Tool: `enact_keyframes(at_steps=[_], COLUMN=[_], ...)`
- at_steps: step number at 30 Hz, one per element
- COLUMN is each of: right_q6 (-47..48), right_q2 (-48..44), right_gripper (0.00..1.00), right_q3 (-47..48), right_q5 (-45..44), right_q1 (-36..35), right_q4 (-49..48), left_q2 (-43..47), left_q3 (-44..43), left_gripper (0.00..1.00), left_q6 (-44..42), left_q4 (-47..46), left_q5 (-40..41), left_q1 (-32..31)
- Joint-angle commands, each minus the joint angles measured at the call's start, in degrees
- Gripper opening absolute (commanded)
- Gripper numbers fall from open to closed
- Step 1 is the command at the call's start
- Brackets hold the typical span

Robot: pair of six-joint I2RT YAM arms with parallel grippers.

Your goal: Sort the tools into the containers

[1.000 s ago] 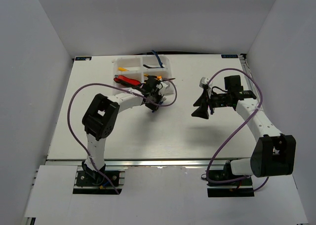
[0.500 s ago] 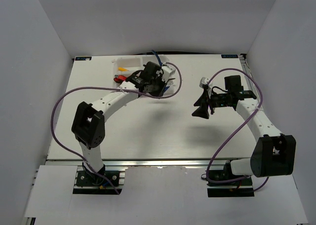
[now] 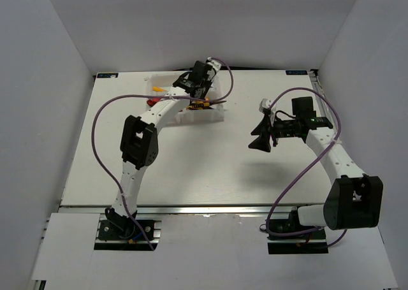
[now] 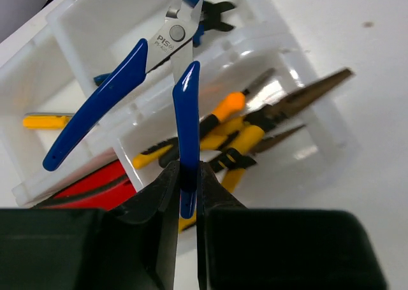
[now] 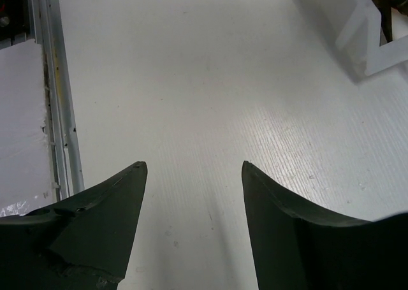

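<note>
My left gripper moves outward over the tray's far compartment (image 4: 124, 34) next and releases the pliers there, since a second blue-handled tool (image 4: 210, 13) already lies in it.
My left gripper (image 4: 186, 175) is shut on one handle of the blue-handled pliers (image 4: 182, 121) and holds them above the white organiser tray (image 4: 83, 13); it also shows in the top view (image 3: 199, 76). Below them a compartment holds yellow-and-black-handled pliers (image 4: 255, 121). Red-and-black cutters (image 4: 89, 191) lie in the neighbouring compartment. A yellow-handled screwdriver (image 4: 44, 120) lies in another. A second blue-handled tool (image 4: 210, 13) lies in a far compartment. My right gripper (image 5: 191, 175) is open and empty above bare table; in the top view (image 3: 260, 142) it hangs right of the tray (image 3: 220, 115).
The tray's corner (image 5: 366, 44) shows at the top right of the right wrist view. A metal rail (image 5: 54, 99) runs along the table edge on the left there. Purple cables (image 3: 102, 115) loop over both arms.
My left arm has swung from in front of the tray to over its far side, carrying the blue-handled pliers. The right arm has not moved.
</note>
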State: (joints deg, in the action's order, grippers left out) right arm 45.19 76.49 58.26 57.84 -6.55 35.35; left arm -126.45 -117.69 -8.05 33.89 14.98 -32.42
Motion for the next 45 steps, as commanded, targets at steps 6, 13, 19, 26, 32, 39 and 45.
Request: enact_keyframes(at_steps=[6, 13, 19, 26, 32, 39, 45], right_q6=[-0.8, -1.9, -2.6, -2.9, -3.4, -3.4, -3.4], right_q2=[-2.8, -3.8, -4.9, -4.9, -5.1, -5.5, -5.8], right_gripper=[0.68, 0.67, 0.67, 0.67, 0.67, 0.67, 0.67], right_q3=[-2.8, -5.3, -6.8, -7.4, -7.6, -8.2, -9.0], right_q5=[3.7, 4.6, 4.6, 4.6, 4.6, 4.5, 4.5], right_q1=[0.7, 0.8, 1.1, 1.4, 1.4, 1.5, 1.6], right_q4=[-4.2, -6.3, -7.8, -8.1, -8.5, -8.5, -8.2], left_q2=[-4.8, -7.8, -9.8, -10.7, -11.0, -11.5, -11.6], left_q3=[-9.5, -11.2, -12.7, -12.7, -12.6, -12.7, -13.0], left_gripper=[0.00, 0.00, 0.01, 0.04, 0.08, 0.18, 0.28], left_q6=[1.2, 4.9, 5.8, 6.3, 6.6, 7.5, 7.4], left_q4=[-4.4, -7.2, -7.0, -6.6, -6.5, -6.6, -6.6], left_q5=[6.6, 3.2, 1.0, -0.1, -0.4, -0.6, -0.1], left_q1=[2.7, 5.1, 5.2, 5.3, 5.4, 5.4, 5.4])
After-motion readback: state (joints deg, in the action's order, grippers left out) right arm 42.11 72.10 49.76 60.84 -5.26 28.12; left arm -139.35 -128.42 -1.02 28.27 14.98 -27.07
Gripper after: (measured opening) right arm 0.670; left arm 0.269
